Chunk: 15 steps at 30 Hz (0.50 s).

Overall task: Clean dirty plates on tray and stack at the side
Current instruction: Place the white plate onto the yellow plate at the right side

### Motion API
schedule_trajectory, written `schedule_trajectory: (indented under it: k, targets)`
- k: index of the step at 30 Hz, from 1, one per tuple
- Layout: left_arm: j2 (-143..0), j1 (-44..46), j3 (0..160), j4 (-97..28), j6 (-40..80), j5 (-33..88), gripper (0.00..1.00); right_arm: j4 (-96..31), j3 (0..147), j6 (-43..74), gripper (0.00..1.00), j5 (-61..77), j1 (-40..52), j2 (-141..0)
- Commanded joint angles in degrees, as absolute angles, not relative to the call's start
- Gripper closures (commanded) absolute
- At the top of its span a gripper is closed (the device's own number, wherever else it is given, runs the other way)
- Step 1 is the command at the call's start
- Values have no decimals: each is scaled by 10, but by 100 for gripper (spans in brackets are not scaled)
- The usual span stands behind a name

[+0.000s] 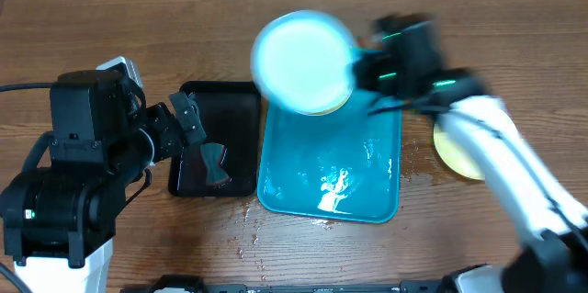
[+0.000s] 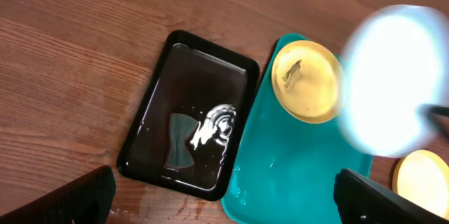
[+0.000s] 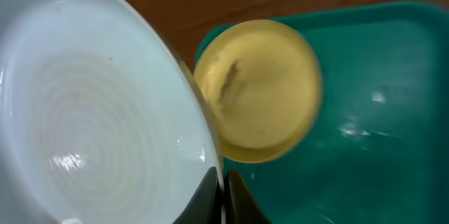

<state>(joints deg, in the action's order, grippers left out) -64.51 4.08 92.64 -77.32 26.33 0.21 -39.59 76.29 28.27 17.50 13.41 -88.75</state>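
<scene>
My right gripper should swing to its right in the overhead view and down to the second yellow plate, which lies below it, and stack the white plate on it.
My right gripper is shut on the rim of the white plate and holds it up, blurred, above the far end of the turquoise tray. In the right wrist view the fingers pinch the plate's edge. A pale yellow plate with a dark smear lies on the tray's far end, partly under the white plate; it also shows in the right wrist view. A second yellow plate lies on the table right of the tray. My left gripper is open and empty over the black tray.
A black rectangular tray sits left of the turquoise tray, wet, with a small grey piece in it. Water drops lie on the wooden table in front of the trays.
</scene>
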Motion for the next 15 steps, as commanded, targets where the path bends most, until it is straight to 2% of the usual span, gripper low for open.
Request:
schedule_trajectory:
  k: [1, 3, 6, 15]
  targets:
    - [-644, 37, 938, -771, 253, -4, 0, -488, 782, 305, 96, 191, 26, -839]
    - [-644, 37, 938, -771, 253, -4, 0, -582, 776, 305, 96, 124, -49, -844]
    - [-644, 37, 938, -771, 253, -4, 0, -651, 746, 302, 96, 74, -123, -856]
    - [-644, 37, 938, -771, 253, -6, 0, -560, 579, 303, 96, 60, -264, -883]
